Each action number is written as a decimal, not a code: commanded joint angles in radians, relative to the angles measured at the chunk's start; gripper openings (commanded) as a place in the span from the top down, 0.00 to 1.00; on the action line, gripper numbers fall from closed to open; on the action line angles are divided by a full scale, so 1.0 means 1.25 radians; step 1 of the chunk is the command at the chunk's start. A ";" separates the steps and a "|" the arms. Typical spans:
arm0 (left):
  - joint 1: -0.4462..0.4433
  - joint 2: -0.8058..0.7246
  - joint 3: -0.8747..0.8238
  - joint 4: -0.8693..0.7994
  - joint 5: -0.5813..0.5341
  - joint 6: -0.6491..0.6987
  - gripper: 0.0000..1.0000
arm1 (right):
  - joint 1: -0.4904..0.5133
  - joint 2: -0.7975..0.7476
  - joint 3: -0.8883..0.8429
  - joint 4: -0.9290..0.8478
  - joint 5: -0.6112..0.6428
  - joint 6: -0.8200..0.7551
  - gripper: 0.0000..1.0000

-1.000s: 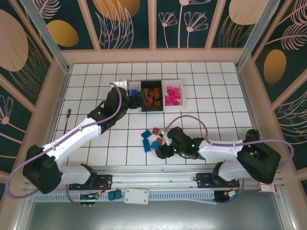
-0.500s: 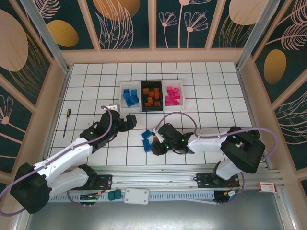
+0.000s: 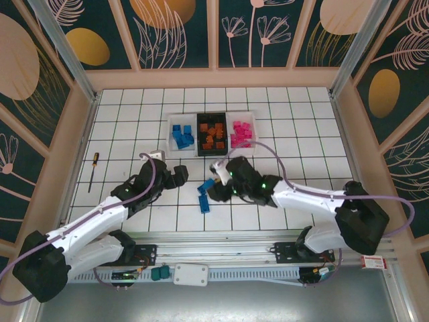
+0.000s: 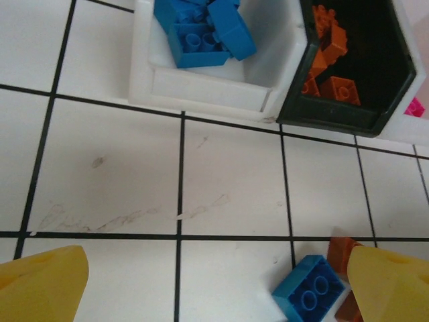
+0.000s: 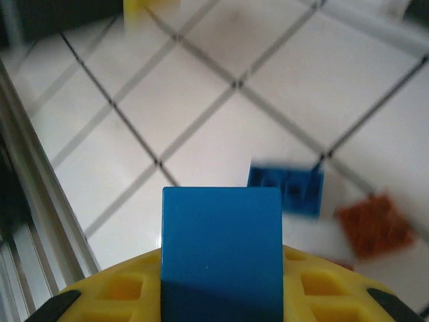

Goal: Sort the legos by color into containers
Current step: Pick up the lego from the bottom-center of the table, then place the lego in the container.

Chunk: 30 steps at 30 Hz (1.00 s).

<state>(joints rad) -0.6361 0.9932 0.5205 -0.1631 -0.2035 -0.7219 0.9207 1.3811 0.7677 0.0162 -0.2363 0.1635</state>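
Observation:
My left gripper is open and should move back and down onto the blue lego lying on the table nearest the metal rail, because that lego is still outside the white tray with the blue legos.
Three joined containers stand at the back: a white tray (image 3: 181, 135) with blue legos, a black tray (image 3: 213, 137) with orange ones, and a white tray (image 3: 242, 133) with pink ones. My right gripper (image 3: 214, 188) is shut on a blue lego (image 5: 221, 241), held above the tiles. Below it lie another blue lego (image 5: 287, 188) and an orange lego (image 5: 374, 225). My left gripper (image 3: 179, 176) hangs open over bare tiles, its yellow fingertips (image 4: 40, 285) wide apart. A blue lego (image 4: 312, 288) lies beside its right finger. The blue tray's rim (image 4: 201, 90) and the black tray's rim (image 4: 335, 117) lie ahead.
A screwdriver (image 3: 94, 171) lies on the tiles at the left. A metal rail (image 3: 221, 275) with teal blocks (image 3: 159, 273) and a white box (image 3: 191, 274) runs along the near edge. Wooden walls enclose the tiled floor.
The left arm drew back from the blue tray toward the loose legos, still open. The right gripper closed on a blue lego and lifted it toward the trays.

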 commanded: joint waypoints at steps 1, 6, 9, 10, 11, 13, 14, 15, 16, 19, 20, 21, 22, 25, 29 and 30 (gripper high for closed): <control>-0.005 -0.021 -0.024 -0.026 -0.031 -0.031 0.01 | -0.055 0.131 0.142 0.089 -0.045 -0.029 0.77; -0.005 -0.049 -0.043 -0.046 -0.034 -0.050 0.01 | -0.111 0.400 0.424 0.063 -0.036 -0.022 0.78; -0.005 -0.053 -0.051 -0.043 -0.006 -0.050 0.01 | -0.129 0.532 0.596 -0.001 -0.001 -0.013 0.77; -0.006 -0.051 -0.052 -0.040 0.005 -0.048 0.01 | -0.131 0.574 0.652 -0.023 0.014 -0.011 0.77; -0.006 -0.047 -0.052 -0.038 0.013 -0.046 0.01 | -0.133 0.603 0.697 -0.042 0.028 -0.009 0.76; -0.005 -0.036 -0.051 -0.031 0.033 -0.044 0.02 | -0.137 0.672 0.796 -0.088 0.068 -0.002 0.74; -0.006 -0.031 -0.051 -0.025 0.043 -0.043 0.02 | -0.140 0.694 0.828 -0.104 0.081 0.001 0.71; -0.009 -0.026 -0.051 -0.018 0.056 -0.044 0.03 | -0.143 0.711 0.863 -0.117 0.092 0.003 0.67; -0.015 -0.020 -0.050 -0.009 0.066 -0.044 0.03 | -0.146 0.721 0.888 -0.125 0.096 0.004 0.61; -0.042 0.005 -0.040 0.005 0.082 -0.048 0.03 | -0.147 0.694 0.887 -0.105 0.092 0.007 0.48; -0.053 0.017 -0.036 0.008 0.084 -0.048 0.03 | -0.148 0.674 0.869 -0.089 0.090 0.008 0.45; -0.070 0.032 -0.029 0.010 0.084 -0.048 0.03 | -0.147 0.646 0.834 -0.066 0.090 0.011 0.43; -0.092 0.046 -0.022 0.011 0.078 -0.051 0.03 | -0.147 0.612 0.798 -0.042 0.089 0.014 0.42; -0.156 0.092 0.001 0.014 0.057 -0.054 0.03 | -0.150 0.513 0.675 0.021 0.089 0.025 0.40; -0.243 0.165 0.038 0.016 0.026 -0.057 0.05 | -0.156 0.392 0.504 0.091 0.094 0.037 0.40; -0.262 0.190 0.047 0.021 0.023 -0.058 0.06 | -0.159 0.365 0.465 0.104 0.096 0.040 0.40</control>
<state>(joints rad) -0.9169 1.1812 0.5316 -0.1608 -0.1463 -0.7776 0.7364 1.9404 1.4437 0.0399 -0.1314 0.1917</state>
